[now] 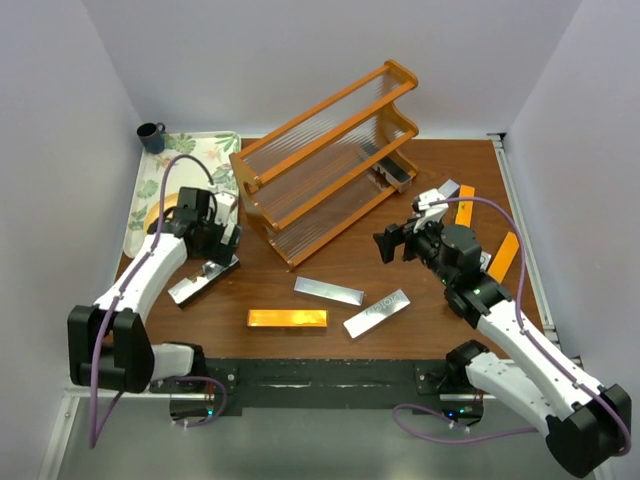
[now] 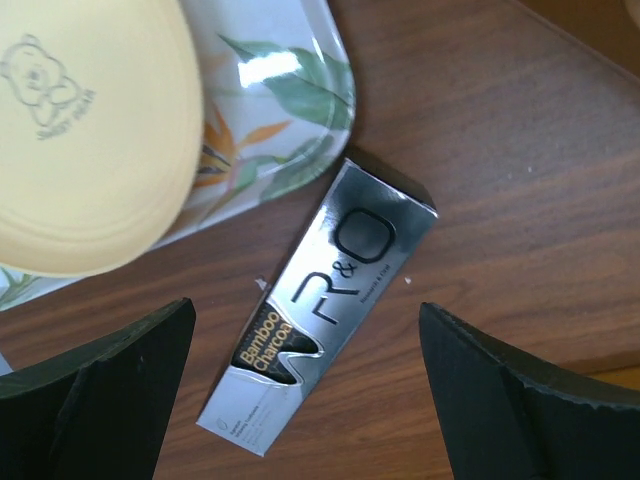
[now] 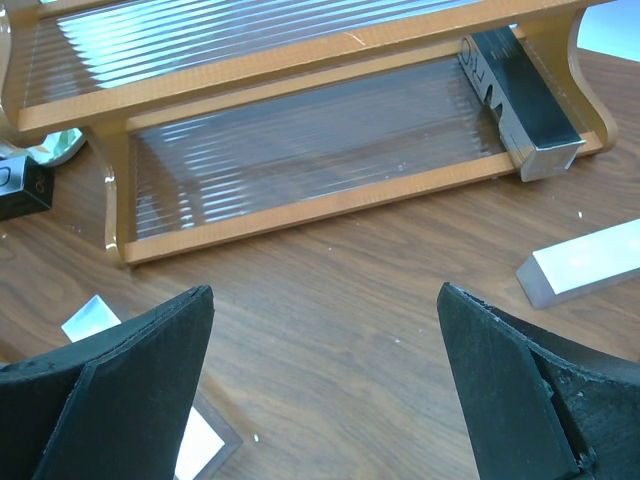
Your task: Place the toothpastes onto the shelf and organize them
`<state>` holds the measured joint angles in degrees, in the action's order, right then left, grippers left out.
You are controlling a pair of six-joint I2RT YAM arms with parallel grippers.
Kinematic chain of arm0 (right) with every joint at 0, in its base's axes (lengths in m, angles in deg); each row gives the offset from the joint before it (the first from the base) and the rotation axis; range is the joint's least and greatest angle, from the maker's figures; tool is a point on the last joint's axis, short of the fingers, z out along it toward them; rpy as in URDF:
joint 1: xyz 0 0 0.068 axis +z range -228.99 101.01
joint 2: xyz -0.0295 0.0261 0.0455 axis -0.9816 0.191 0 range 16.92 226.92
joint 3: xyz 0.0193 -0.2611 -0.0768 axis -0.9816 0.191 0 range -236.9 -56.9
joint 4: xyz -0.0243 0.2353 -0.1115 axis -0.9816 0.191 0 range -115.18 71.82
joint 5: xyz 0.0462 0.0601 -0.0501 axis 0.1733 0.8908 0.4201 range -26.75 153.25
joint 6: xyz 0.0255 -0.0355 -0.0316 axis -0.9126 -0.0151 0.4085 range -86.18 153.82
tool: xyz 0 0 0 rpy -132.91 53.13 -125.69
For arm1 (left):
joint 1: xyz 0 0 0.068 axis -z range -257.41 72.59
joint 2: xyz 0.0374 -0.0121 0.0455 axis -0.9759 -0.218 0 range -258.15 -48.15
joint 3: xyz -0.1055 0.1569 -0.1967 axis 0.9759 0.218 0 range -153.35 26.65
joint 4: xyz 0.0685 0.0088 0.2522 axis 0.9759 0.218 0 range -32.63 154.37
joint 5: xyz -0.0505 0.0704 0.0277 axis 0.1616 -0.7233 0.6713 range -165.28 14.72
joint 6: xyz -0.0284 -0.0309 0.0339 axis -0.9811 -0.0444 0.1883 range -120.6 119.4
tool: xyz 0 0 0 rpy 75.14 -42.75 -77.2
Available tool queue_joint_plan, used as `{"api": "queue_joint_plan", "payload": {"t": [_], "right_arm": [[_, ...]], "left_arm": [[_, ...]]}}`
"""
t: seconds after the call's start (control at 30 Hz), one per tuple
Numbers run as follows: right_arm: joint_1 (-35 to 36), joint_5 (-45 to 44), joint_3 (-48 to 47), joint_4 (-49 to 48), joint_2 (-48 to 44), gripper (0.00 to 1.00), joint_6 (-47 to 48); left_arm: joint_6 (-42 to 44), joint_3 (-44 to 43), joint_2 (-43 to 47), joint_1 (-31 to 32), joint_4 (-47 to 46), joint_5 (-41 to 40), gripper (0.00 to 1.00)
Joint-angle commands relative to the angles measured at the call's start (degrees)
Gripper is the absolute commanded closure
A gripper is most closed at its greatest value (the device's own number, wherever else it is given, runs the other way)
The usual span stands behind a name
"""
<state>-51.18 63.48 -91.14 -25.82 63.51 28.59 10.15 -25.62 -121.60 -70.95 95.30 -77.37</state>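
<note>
My left gripper should move down next onto the far half of the silver "R&O" toothpaste (image 2: 308,318), with one finger along each long side, because the toothpaste lies flat below my open fingers.
The orange-brown shelf (image 1: 330,160) stands at the table's back middle, with one silver toothpaste (image 1: 397,172) lying on the right end of its bottom tier (image 3: 520,100). My left gripper (image 1: 213,252) is open above a silver "R&O" toothpaste (image 2: 330,300) that lies flat on the table, between my fingers but not touched. My right gripper (image 1: 395,243) is open and empty over bare table, in front of the shelf (image 3: 300,200). Loose on the table are an orange-gold toothpaste (image 1: 288,318), two silver ones (image 1: 329,291) (image 1: 377,313), and two orange ones (image 1: 464,205) (image 1: 503,256) at the right.
A floral tray (image 1: 150,200) at the back left holds a pale yellow lid (image 2: 90,130), with a dark mug (image 1: 151,136) behind it. Another silver carton (image 3: 585,262) lies right of my right gripper. The toothpaste below my left gripper sits by the shelf's left end.
</note>
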Motion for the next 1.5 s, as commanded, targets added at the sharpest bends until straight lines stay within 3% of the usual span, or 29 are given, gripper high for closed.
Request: {"api": "queue_joint_plan", "payload": {"t": [0.0, 0.23, 0.5, 0.8, 1.0, 1.47], "right_arm": [[1.10, -2.60, 0.05, -1.20, -0.88, 0.01, 1.37], [1.81, -3.04, 0.23, -1.64, -0.88, 0.01, 1.46], [1.89, -3.04, 0.23, -1.55, -1.06, 0.02, 1.72], [2.16, -3.04, 0.66, -2.43, -0.88, 0.02, 1.89], [2.25, -3.22, 0.84, -2.61, -0.80, 0.01, 1.89], [2.24, -4.45, 0.23, -1.55, -0.01, 0.02, 2.51]], "left_arm": [[4.89, -1.35, -0.64, 2.24, 4.25, 0.25, 0.00], [8.59, 3.93, -0.38, 5.05, 0.92, -3.53, 0.00], [10.17, 2.52, -6.17, 5.05, -1.80, -2.57, 0.01], [10.09, -0.64, -14.70, 5.05, -0.23, -2.13, 0.09], [9.91, -0.64, -15.67, 5.05, 0.56, -0.81, 0.21], [8.68, 1.73, -7.06, 5.14, 0.21, -0.99, 0.48]]}}
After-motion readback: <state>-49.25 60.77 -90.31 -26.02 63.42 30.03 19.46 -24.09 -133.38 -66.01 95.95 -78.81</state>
